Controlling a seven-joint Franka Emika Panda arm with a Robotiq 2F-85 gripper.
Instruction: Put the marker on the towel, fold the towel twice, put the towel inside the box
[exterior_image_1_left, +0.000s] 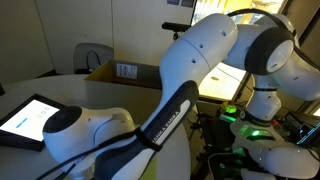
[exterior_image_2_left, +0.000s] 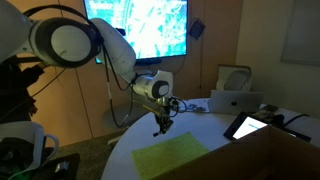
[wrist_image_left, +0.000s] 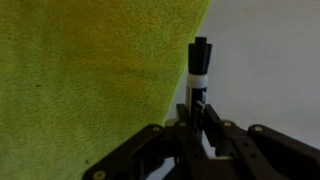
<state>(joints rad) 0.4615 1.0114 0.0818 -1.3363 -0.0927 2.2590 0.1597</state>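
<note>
The marker hangs at the towel's edge. My gripper moves to the left in the wrist view over the towel's middle (wrist_image_left: 75, 90) next and lowers to release the marker (wrist_image_left: 198, 68).
My gripper (wrist_image_left: 197, 112) is shut on the dark marker (wrist_image_left: 198, 68), which sticks out past the fingertips. In the wrist view the marker hangs right at the edge of the yellow-green towel (wrist_image_left: 90, 70), over the white table. In an exterior view the gripper (exterior_image_2_left: 161, 124) holds the marker above the far edge of the towel (exterior_image_2_left: 170, 155), which lies flat on the round table. The brown cardboard box (exterior_image_1_left: 125, 72) stands open, with a white label on its inner flap, behind the arm in an exterior view.
A black-framed tablet with a bright screen (exterior_image_1_left: 28, 120) lies on the table; it also shows in an exterior view (exterior_image_2_left: 246, 126). A white laptop (exterior_image_2_left: 235, 101) and a chair (exterior_image_2_left: 235, 78) are beyond. A large wall screen (exterior_image_2_left: 135, 25) hangs behind.
</note>
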